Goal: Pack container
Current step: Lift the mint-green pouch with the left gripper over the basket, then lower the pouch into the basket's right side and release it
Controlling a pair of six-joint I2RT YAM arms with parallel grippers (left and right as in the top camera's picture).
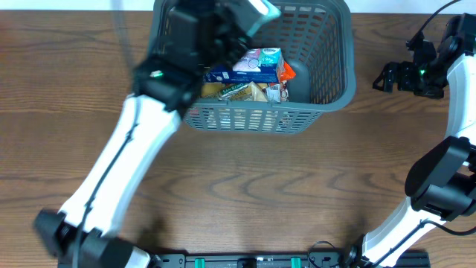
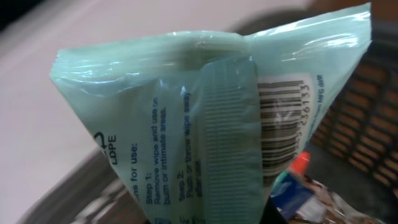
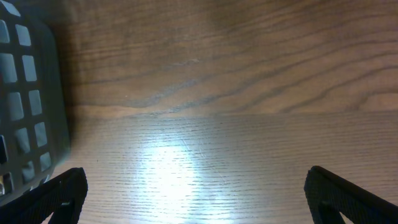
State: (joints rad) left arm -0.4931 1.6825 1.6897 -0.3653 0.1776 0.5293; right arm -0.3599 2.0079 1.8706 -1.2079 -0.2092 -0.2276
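My left gripper is to move back and down inside the container's near side (image 1: 301,88) (image 2: 356,180) next, toward the right in the overhead view, because an open part of the container's bottom shows there beside the packets.
The container (image 1: 329,74), a dark grey slatted basket, stands at the table's far middle with several food packets (image 1: 256,71) lying inside. My left gripper (image 1: 242,22) hovers over its far middle part, shut on a pale green wipes packet (image 1: 264,10). In the left wrist view that packet (image 2: 205,124) fills most of the picture and hides the fingers, with the container's lattice wall (image 2: 367,124) behind it. My right gripper (image 1: 387,77) rests low over the table to the right of the container, open and holding nothing (image 3: 196,199).
Bare wooden table (image 1: 260,186) stretches in front of the container. The container's side wall (image 3: 25,93) stands close to the left of my right gripper. A blue packet and an orange one (image 2: 292,190) lie below the held packet.
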